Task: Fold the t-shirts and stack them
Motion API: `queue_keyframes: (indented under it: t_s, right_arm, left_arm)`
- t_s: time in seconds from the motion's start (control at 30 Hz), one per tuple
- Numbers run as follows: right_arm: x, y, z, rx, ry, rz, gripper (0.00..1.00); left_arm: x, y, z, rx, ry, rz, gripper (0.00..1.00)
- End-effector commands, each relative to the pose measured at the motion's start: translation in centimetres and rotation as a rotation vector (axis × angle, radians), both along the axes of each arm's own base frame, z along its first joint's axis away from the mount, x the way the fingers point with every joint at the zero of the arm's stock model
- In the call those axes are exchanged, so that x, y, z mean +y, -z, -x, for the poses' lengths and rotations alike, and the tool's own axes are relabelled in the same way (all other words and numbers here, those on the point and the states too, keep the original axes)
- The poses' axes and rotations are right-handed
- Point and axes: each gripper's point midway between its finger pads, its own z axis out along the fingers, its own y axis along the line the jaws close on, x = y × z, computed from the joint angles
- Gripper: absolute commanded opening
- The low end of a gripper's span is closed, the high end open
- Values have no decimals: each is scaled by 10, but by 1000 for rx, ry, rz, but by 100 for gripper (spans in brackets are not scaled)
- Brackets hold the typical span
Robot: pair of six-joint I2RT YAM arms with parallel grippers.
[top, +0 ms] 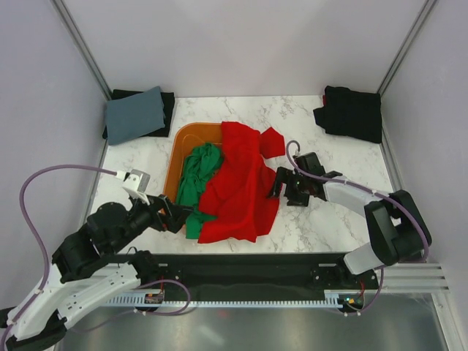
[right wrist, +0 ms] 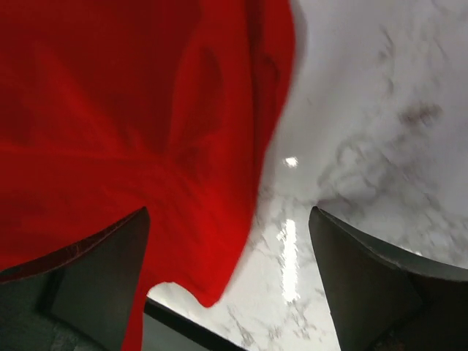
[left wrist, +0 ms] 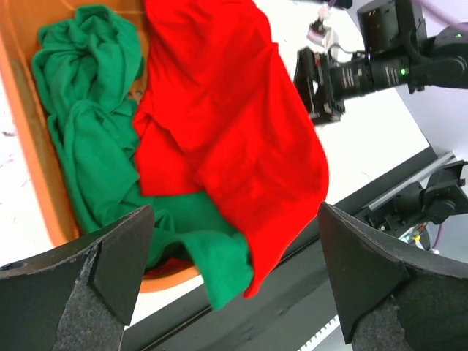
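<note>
The right gripper shifts toward the orange basket (top: 183,139) next, farther over the red t-shirt's edge.
A red t-shirt (top: 241,183) lies crumpled, draped from the orange basket (top: 183,139) onto the marble table. A green t-shirt (top: 196,175) lies bunched in the basket, one end hanging over its near rim. My left gripper (top: 175,216) is open and empty just left of the green shirt's hanging end. In the left wrist view the green shirt (left wrist: 88,146) and red shirt (left wrist: 219,124) lie ahead of the open fingers (left wrist: 110,256). My right gripper (top: 276,183) is open and empty at the red shirt's right edge (right wrist: 131,131).
A folded grey-blue shirt on a black one (top: 135,113) lies at the back left corner. A folded black pile (top: 351,111) lies at the back right. The table's black front rail (top: 241,267) runs just below the shirts. Bare marble (top: 329,219) shows at the right.
</note>
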Motion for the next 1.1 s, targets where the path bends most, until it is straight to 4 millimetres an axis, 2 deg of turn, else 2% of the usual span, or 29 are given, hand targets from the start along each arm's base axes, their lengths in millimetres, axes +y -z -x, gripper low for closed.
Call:
queue_keyframes:
  t_s: [0.0, 0.03, 0.1, 0.13, 0.23, 0.3, 0.33, 0.37, 0.43, 0.47, 0.5, 0.53, 0.57, 0.63, 0.67, 0.7, 0.73, 0.77, 0.8, 0.83, 0.87, 0.9, 0.93, 1.0, 1.03, 1.07]
  right_arm:
    - [23, -3, -28, -86, -40, -107, 98]
    - [25, 9, -26, -56, -40, -111, 98]
    - [30, 15, -31, -60, -47, -131, 98]
    - [32, 25, -29, -31, -53, -131, 98]
    - [31, 39, -29, -9, -58, -113, 92]
    - [30, 44, -28, -3, -65, -101, 85]
    - [29, 46, -26, -2, -70, -97, 80]
    - [28, 48, -25, 3, -75, -93, 65]
    - [26, 56, -20, 23, -79, -82, 49]
    - [26, 58, -17, 32, -85, -87, 34]
    - [26, 60, -14, 40, -97, -88, 26]
    - [28, 57, -16, 29, -106, -93, 18]
    - [27, 54, -16, 31, -108, -91, 6]
    - [25, 28, -33, -43, -114, -67, 0]
    - [19, 20, -28, -20, -118, -24, 0]
    - [11, -6, -42, -105, -113, 28, 0]
    - [14, -48, -67, -202, -107, 38, 0]
    - [5, -68, -62, -189, -107, 80, 0]
    - [2, -112, -70, -281, -96, 86, 0]
    - [2, -183, -94, -443, -78, 88, 0]
    - [-6, -216, -88, -468, -68, 113, 0]
    - [-12, -264, -88, -563, -49, 109, 0]
    - [-21, -357, -90, -763, 8, 84, 0]
    - [-41, -429, -71, -892, 69, 86, 0]
    - [-56, -501, -48, -1056, 131, 39, 0]
    - [-69, -515, -36, -1080, 162, 68, 0]
  left_arm:
    - [14, 13, 1, 7, -58, 4, 100]
    - [19, 20, -1, 11, -83, -4, 100]
    - [22, 21, 2, 12, -100, 36, 100]
    - [23, 23, 2, 13, -106, 43, 100]
    - [27, 26, 4, 12, -118, 70, 100]
    - [28, 27, 4, 12, -127, 84, 100]
    - [30, 30, 4, 10, -131, 87, 100]
    - [31, 30, 4, 9, -142, 93, 100]
    - [32, 31, 4, 8, -144, 98, 99]
    - [32, 32, 4, 10, -146, 99, 99]
    - [32, 31, 4, 9, -145, 103, 100]
    - [31, 32, 4, 12, -144, 102, 99]
    - [31, 33, 4, 17, -145, 103, 99]
    - [31, 33, 4, 17, -148, 101, 100]
    - [31, 34, 3, 21, -153, 91, 100]
    - [32, 36, 1, 27, -162, 77, 100]
    - [33, 35, 0, 28, -173, 71, 100]
    - [32, 34, -1, 33, -173, 65, 100]
    - [30, 37, -3, 47, -174, 44, 100]
    - [29, 37, -3, 53, -174, 36, 100]
    - [28, 38, -4, 58, -173, 30, 100]
    - [27, 40, -5, 65, -172, 18, 100]
    - [27, 40, -6, 65, -178, 10, 100]
    - [28, 41, -8, 66, -190, -6, 100]
    - [32, 38, -10, 61, -209, -9, 100]
    - [34, 36, -11, 58, -223, -9, 100]
